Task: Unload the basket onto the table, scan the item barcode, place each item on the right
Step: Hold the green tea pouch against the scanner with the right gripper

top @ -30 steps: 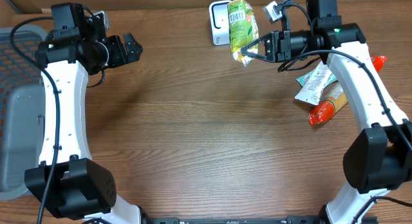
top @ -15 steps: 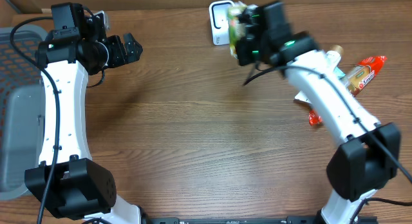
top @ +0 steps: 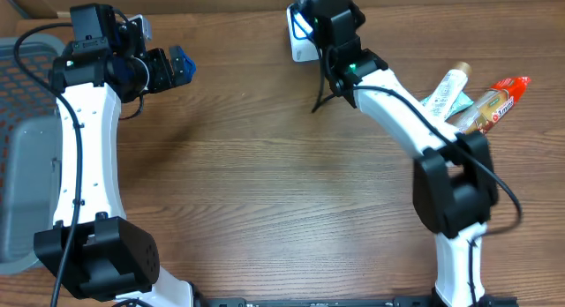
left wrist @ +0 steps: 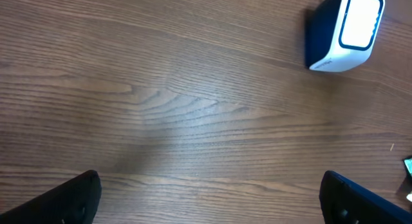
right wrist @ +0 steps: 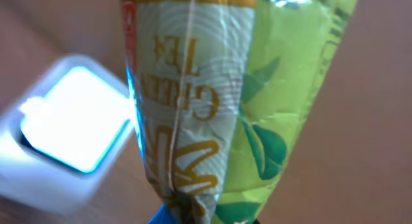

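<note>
My right gripper will next go down by the scanner (top: 302, 38), then take the tea to the right in the overhead view onto the snack packet (top: 478, 116), because other items lie there.
A green tea packet (right wrist: 219, 102) in green, white and gold fills the right wrist view, pinched at its bottom end by my right gripper (right wrist: 206, 219), which is shut on it. Behind the packet on the left, the white barcode scanner (right wrist: 71, 127) glows with a bright window. In the overhead view the right gripper (top: 321, 2) hangs over the scanner (top: 302, 38) at the table's far edge, and the arm hides most of the packet. My left gripper (top: 177, 67) stands open at the far left. Its fingertips (left wrist: 71, 198) frame bare wood, with the scanner (left wrist: 351, 28) at the upper right.
A grey basket (top: 22, 157) sits at the left edge of the table. At the right lie a white and teal tube (top: 446, 86) and an orange-red snack packet (top: 496, 97) beside the right arm's forearm.
My right arm has swung left and towards the far edge, carrying the green tea packet over to the scanner. The items at the right are still partly covered by the arm. The left arm has not moved.
</note>
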Tool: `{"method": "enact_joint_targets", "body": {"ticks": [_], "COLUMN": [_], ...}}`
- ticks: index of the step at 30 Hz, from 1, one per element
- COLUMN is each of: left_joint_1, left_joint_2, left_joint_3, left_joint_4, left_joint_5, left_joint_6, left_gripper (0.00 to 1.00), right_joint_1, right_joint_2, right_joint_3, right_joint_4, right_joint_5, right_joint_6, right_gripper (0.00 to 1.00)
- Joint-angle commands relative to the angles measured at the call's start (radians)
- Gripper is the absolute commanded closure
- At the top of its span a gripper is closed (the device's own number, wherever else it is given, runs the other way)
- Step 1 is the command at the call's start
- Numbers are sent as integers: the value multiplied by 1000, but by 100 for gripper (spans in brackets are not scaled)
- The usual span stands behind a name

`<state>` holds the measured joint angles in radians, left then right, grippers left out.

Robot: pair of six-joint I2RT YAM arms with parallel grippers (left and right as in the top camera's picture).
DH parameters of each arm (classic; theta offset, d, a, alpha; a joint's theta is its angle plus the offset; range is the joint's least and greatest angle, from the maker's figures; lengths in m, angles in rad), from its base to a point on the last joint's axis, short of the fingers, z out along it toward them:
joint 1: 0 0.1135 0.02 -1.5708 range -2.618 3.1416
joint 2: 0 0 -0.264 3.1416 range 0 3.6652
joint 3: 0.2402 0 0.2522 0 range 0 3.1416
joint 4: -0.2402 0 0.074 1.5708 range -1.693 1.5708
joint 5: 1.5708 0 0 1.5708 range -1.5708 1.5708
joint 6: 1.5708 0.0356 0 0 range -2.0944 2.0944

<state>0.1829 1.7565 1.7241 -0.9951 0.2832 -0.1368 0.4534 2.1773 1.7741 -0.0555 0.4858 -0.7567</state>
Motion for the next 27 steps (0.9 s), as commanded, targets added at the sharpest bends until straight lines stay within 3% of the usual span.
{"method": "enact_joint_targets", "body": {"ticks": [1, 27], "left_joint_1": [0, 0], "left_joint_2": [-10, -10], "left_joint_3": [15, 15], "left_joint_4": [5, 4], "left_joint_5": [-6, -6], "left_joint_6": [-9, -9], "left_gripper": [0, 1], "right_joint_1": [-14, -16], "right_joint_2": [76, 113], "right_joint_3": [23, 23], "right_joint_4": [32, 26], "right_joint_5": [37, -8], "right_joint_6": [-241, -235], "right_gripper": [96, 96]}}
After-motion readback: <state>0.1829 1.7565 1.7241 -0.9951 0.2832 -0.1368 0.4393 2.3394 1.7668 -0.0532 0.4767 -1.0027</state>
